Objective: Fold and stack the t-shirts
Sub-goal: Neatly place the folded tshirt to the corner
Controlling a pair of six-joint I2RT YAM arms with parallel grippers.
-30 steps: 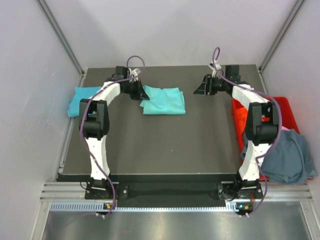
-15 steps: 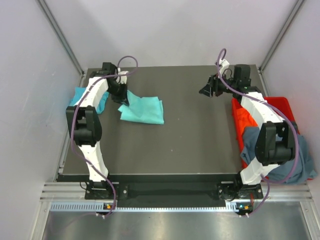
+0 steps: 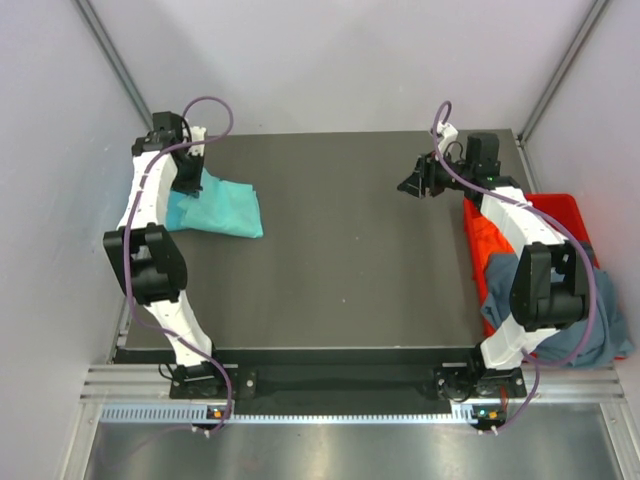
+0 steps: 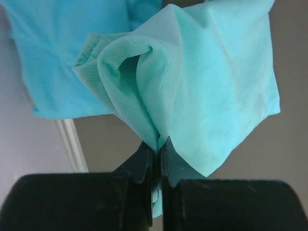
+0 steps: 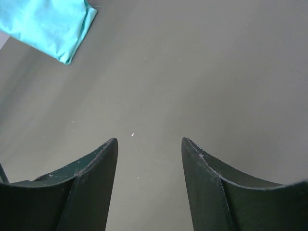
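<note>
I need to move my left gripper over the cyan-blue shirt [image 4: 62, 62], which lies to its left in the top view, and let go, because the mint-teal shirt [image 4: 207, 72] overlaps only partly.
The folded mint-teal t-shirt [image 3: 228, 208] lies at the table's back left, partly over the brighter cyan-blue t-shirt [image 3: 177, 211]. My left gripper [image 3: 190, 180] is shut on a bunched edge of the mint-teal shirt [image 4: 207, 72], pinched between its fingertips [image 4: 157, 144]; the cyan-blue shirt [image 4: 57, 57] shows behind it. My right gripper [image 3: 412, 185] is open and empty above bare table at the back right [image 5: 149, 144]. The mint-teal shirt's corner also shows in the right wrist view [image 5: 48, 24]. The slate grey-blue t-shirt [image 3: 585, 320] hangs crumpled over the crate's near end.
A red plastic crate [image 3: 565, 212] stands on the table's right side, at the front, with an orange cloth [image 3: 485, 235] in it. Metal frame posts [image 3: 125, 75] rise at the back corners. The cyan-blue shirt reaches the table's left rail [image 4: 71, 142].
My left gripper has dragged the folded mint-teal shirt from the back middle leftwards onto the cyan-blue shirt. My right arm swung slightly right and stayed open.
</note>
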